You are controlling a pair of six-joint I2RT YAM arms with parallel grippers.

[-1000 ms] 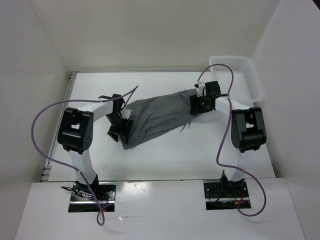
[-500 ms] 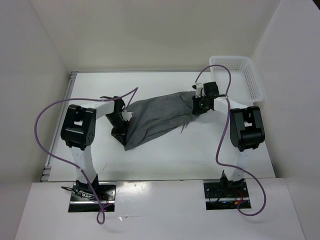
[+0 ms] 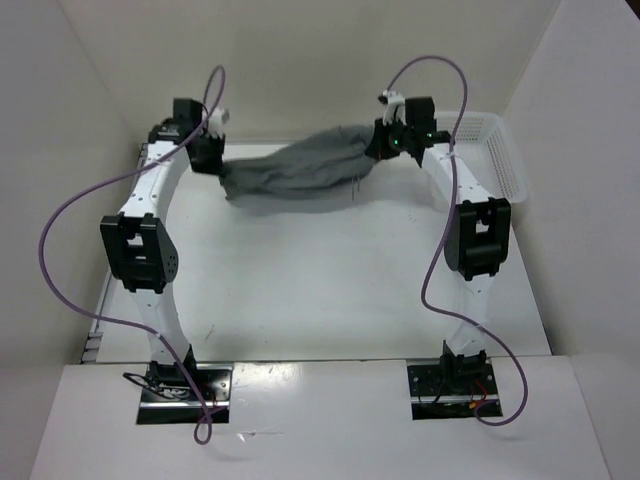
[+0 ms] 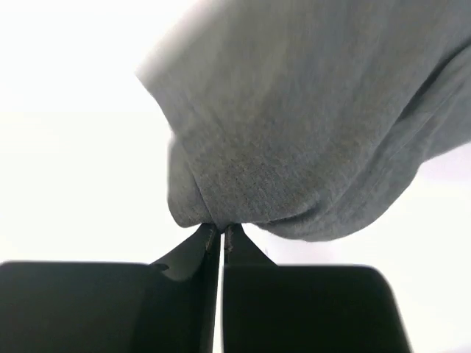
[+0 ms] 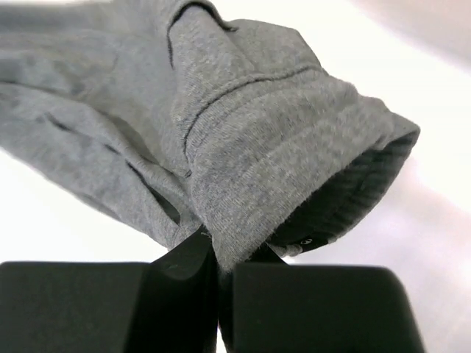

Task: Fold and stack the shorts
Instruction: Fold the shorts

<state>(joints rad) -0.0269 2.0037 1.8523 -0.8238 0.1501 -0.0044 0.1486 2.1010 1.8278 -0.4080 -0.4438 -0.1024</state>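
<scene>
The bare white tabletop is below the shorts' thick waistband (image 5: 272,162) and back toward the base, so my right gripper will next move back and down to release the waistband.
The grey shorts (image 3: 300,170) hang stretched between both grippers above the far part of the white table, sagging in the middle, with a thin drawstring (image 3: 357,186) dangling. My left gripper (image 3: 218,160) is shut on the shorts' left end; in the left wrist view the fabric (image 4: 294,132) is pinched at the fingertips (image 4: 221,232). My right gripper (image 3: 380,143) is shut on the right end, where the thick waistband (image 5: 272,162) bunches at the jaws (image 5: 217,254).
A white mesh basket (image 3: 490,150) stands at the far right corner, just behind the right arm. White walls close in the table (image 3: 320,290) on the left, back and right. Purple cables loop from both arms.
Both grippers closed on the ends of the shorts and lifted them off the table, moving up and toward the back wall. The shorts now hang stretched between them.
</scene>
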